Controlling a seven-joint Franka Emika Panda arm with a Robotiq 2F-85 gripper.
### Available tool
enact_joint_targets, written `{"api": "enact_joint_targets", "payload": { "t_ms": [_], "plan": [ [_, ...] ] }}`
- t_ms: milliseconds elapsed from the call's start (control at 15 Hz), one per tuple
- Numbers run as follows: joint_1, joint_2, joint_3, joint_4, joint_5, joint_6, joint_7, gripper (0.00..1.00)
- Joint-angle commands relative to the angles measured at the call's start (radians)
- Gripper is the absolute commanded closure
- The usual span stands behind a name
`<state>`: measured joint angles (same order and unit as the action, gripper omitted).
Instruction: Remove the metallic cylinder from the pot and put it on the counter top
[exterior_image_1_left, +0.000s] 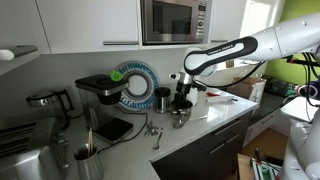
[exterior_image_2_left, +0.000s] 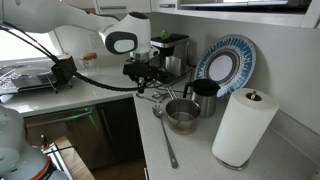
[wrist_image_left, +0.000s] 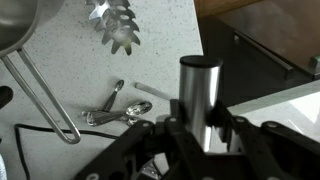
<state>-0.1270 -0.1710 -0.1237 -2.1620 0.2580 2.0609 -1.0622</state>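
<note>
The gripper moves outward and down to the counter top beside the coffee machine next to release the metallic cylinder, since that patch lies clear of the pot.
In the wrist view my gripper (wrist_image_left: 200, 122) is shut on the metallic cylinder (wrist_image_left: 200, 82), a shiny upright tube held between both fingers over the pale counter top (wrist_image_left: 90, 70) near its front edge. The steel pot (wrist_image_left: 18, 25) with its wire handle lies at the top left of that view, apart from the cylinder. In both exterior views the gripper (exterior_image_1_left: 183, 97) (exterior_image_2_left: 147, 78) hangs beside the pot (exterior_image_1_left: 180, 120) (exterior_image_2_left: 182, 115), above the counter top (exterior_image_1_left: 215, 115) (exterior_image_2_left: 105, 100). The cylinder is hard to make out in the exterior views.
A steel jug with a black lid (exterior_image_2_left: 205, 97) and a patterned plate (exterior_image_2_left: 228, 60) stand behind the pot. A paper towel roll (exterior_image_2_left: 243, 125) stands beside it. Loose spoons (wrist_image_left: 115, 110) and a slotted spoon head (wrist_image_left: 115, 25) lie on the counter. A coffee machine (exterior_image_1_left: 100, 95) stands further along.
</note>
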Motion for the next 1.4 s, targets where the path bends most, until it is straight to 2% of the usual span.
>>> {"api": "enact_joint_targets", "payload": {
  "t_ms": [0, 67, 267, 600, 800, 1000, 1067, 1133, 1200, 1267, 1333],
  "plan": [
    [0.028, 0.008, -0.013, -0.01, -0.002, 0.025, -0.014, 0.89],
    [0.04, 0.019, -0.011, -0.008, 0.018, 0.021, -0.047, 0.89],
    [0.081, 0.072, 0.034, -0.003, -0.03, 0.117, -0.065, 0.89],
    [0.144, 0.25, 0.126, 0.054, -0.151, 0.409, 0.044, 0.89],
    [0.164, 0.358, 0.15, 0.086, -0.314, 0.552, 0.152, 0.89],
    [0.178, 0.447, 0.121, 0.132, -0.536, 0.639, 0.258, 0.89],
    [0.148, 0.388, 0.166, 0.081, -0.44, 0.609, 0.212, 0.89],
    [0.146, 0.409, 0.166, 0.091, -0.46, 0.619, 0.23, 0.64],
    [0.143, 0.415, 0.169, 0.093, -0.458, 0.62, 0.229, 0.64],
    [0.143, 0.413, 0.17, 0.093, -0.458, 0.62, 0.229, 0.89],
    [0.144, 0.417, 0.168, 0.098, -0.468, 0.655, 0.231, 0.89]
  ]
}}
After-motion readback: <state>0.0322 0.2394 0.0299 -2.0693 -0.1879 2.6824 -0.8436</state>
